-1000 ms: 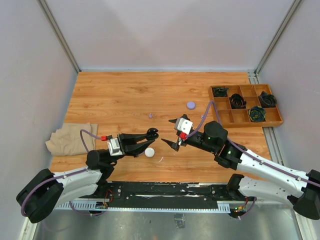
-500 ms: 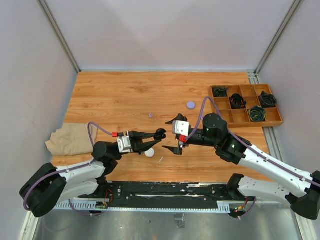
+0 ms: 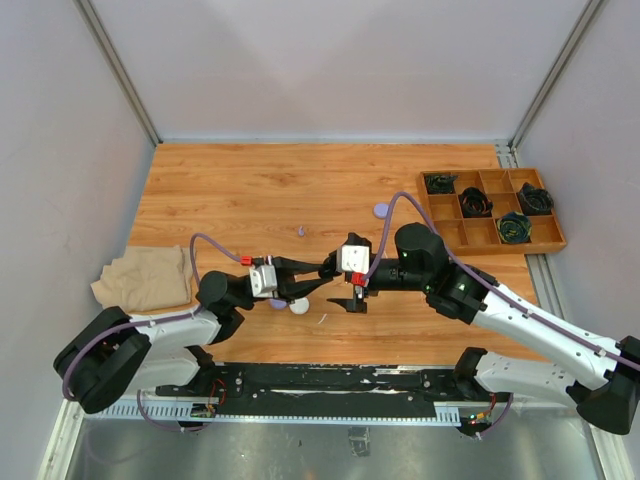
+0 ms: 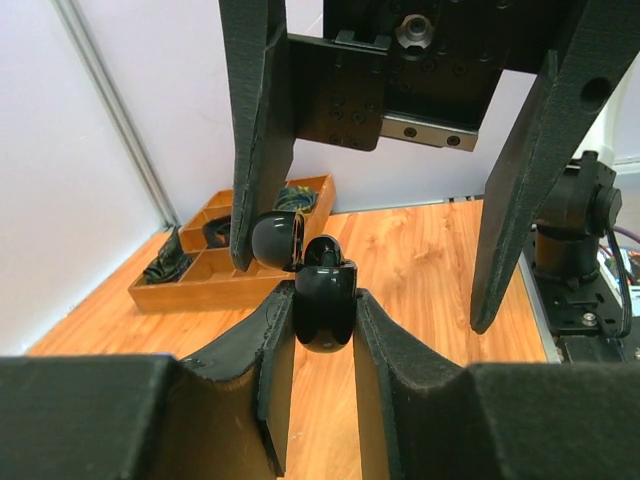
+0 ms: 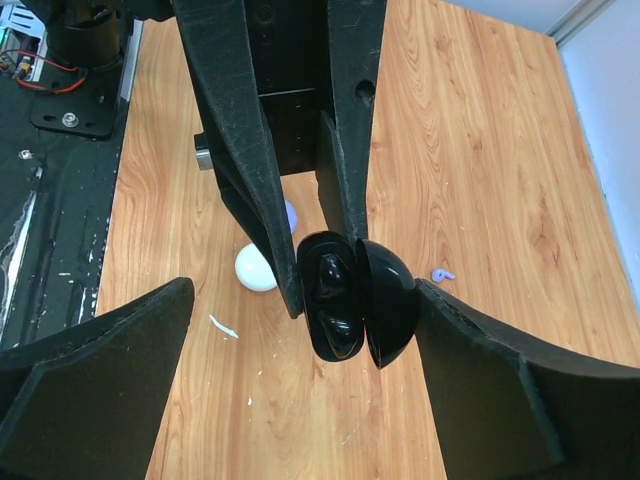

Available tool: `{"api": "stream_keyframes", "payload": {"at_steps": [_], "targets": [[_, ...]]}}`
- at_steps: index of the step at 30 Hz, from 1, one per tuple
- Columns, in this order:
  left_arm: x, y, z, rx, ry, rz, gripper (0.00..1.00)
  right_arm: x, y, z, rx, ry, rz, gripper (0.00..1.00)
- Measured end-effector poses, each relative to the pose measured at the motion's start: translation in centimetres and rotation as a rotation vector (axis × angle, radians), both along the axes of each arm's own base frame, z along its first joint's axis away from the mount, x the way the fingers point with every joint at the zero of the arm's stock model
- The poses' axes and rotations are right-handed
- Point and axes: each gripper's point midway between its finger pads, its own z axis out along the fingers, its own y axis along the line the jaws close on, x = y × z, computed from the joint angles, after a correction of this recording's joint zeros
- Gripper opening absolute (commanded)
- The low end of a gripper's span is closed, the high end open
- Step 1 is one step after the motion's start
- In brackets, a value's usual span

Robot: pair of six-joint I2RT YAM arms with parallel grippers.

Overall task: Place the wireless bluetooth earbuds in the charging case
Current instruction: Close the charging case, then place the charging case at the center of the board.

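Next, my left gripper tips downward, lowers and releases the charging case on bare wood beside the white puck case. That spot lies below the gripper.
A black charging case stands gripped between my left gripper's fingers, its lid swung open. Two black earbuds sit in its wells. My right gripper is open and straddles the case. One of its fingers is close against the lid; whether they touch is unclear. From above, both grippers meet near the table's front middle, left gripper and right gripper. A loose lavender earbud lies on the wood, also visible as a lavender earbud in the right wrist view.
A white puck case and a lavender piece lie below the left gripper. A lavender puck sits farther back. At the right a wooden tray holds coiled black cables. A beige cloth lies at the left edge.
The left arm carried the black case rightward while the right arm came left to meet it. The right gripper's jaws spread wider and now sit around the case.
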Motion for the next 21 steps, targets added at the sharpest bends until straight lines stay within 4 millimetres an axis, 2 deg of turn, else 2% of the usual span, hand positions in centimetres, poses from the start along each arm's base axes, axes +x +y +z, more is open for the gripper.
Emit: {"api": "stream_keyframes", "payload": {"at_steps": [15, 21], "targets": [[2.4, 0.3, -1.0, 0.003, 0.067, 0.112, 0.0, 1.2, -0.5, -0.3, -0.019, -0.01, -0.075, 0.91], [2.9, 0.4, -1.4, 0.005, 0.098, 0.139, 0.0, 2.2, -1.0, -0.5, -0.027, -0.001, -0.147, 0.96]]}}
